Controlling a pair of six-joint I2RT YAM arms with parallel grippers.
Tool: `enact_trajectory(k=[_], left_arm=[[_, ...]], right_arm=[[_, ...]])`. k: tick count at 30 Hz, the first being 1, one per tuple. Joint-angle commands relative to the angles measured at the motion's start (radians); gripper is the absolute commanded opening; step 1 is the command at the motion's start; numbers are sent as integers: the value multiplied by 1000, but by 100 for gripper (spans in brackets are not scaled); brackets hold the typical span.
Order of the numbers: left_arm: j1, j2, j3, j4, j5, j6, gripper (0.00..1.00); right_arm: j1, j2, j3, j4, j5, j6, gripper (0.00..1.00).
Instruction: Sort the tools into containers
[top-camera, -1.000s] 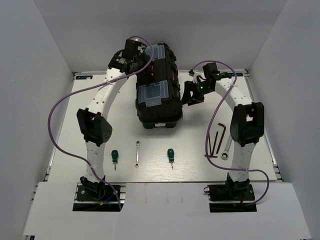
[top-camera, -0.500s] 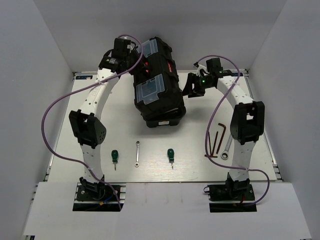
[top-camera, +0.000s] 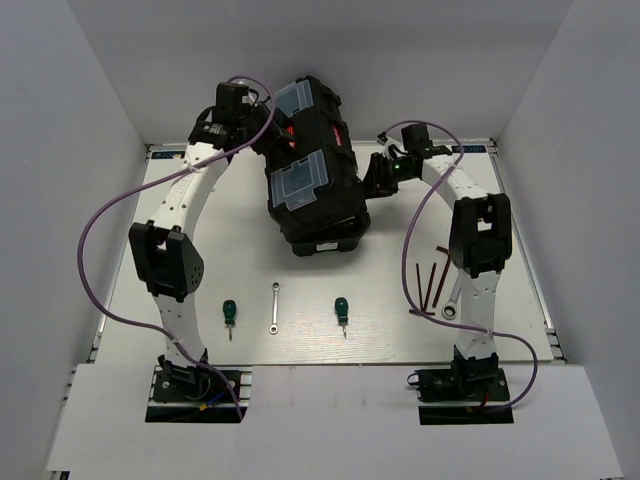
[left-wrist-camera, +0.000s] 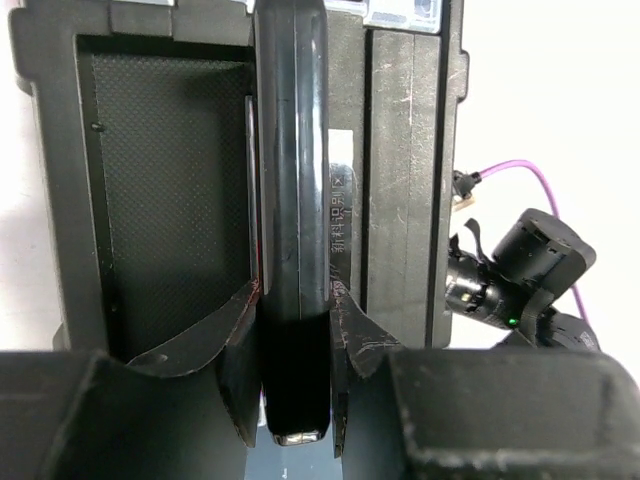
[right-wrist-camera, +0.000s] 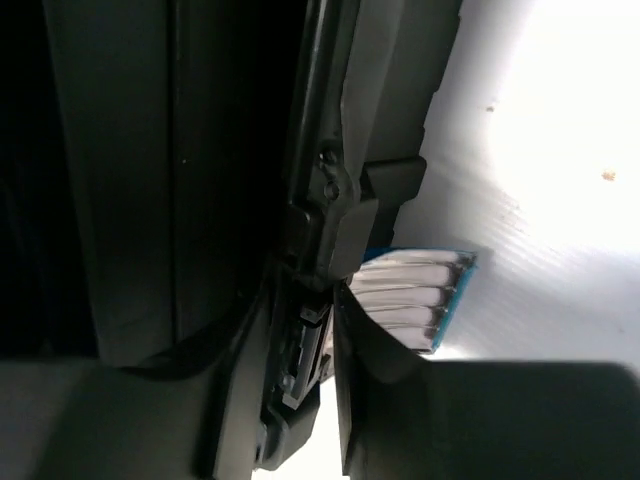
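Note:
Next, the left gripper swings the half-tilted top's handle down and to the left in the top view and releases it, since bare tabletop lies there.
The black toolbox (top-camera: 312, 185) stands at the back middle of the table, its top with two clear-lidded bins (top-camera: 300, 180) tilted up toward the left. My left gripper (top-camera: 262, 128) is shut on its handle (left-wrist-camera: 290, 150), with the jaws (left-wrist-camera: 292, 370) clamped on both sides. My right gripper (top-camera: 374, 180) is closed on a latch (right-wrist-camera: 305, 350) at the box's right edge (right-wrist-camera: 200, 150). Two green-handled screwdrivers (top-camera: 229, 313) (top-camera: 342, 308) and a small wrench (top-camera: 273, 306) lie at the front. The larger wrench (top-camera: 453, 300) and the hex keys (top-camera: 432, 285) lie at the right.
White walls close in the table on the left, back and right. The right arm's wrist (left-wrist-camera: 520, 270) sits close beside the toolbox's right side. A purple cable (top-camera: 100, 230) loops out from the left arm. The right arm's upright link (top-camera: 478, 240) partly covers the larger wrench.
My left gripper has pulled the handle up and to the left, tilting the toolbox's top. My right gripper has moved left onto the box's right edge.

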Motion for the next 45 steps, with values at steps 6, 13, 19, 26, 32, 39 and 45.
enact_trajectory(k=[6,13,19,26,32,39,45], left_arm=[[90,-251,-21,192,129,-105,0],[216,-312,-41,134,182,-84,0],[316,-360,-97,50,207,-38,0],[392,-441,-254,-16,216,40,0],[428,-484,-355,-119,162,132,0],[428,-464,-354,-260,-11,215,1],[428,-443,-383,-284,-48,235,41]], right_arm=[[4,-2,-16,40,213,-31,0],[-47,-50,-76,49,357,-19,0],[-99,-90,-145,62,411,-17,0],[-171,-154,-265,101,413,-6,0],[-217,-226,-374,134,403,1,0],[-262,-274,-466,160,382,8,0],[-263,-275,-475,169,342,20,0]])
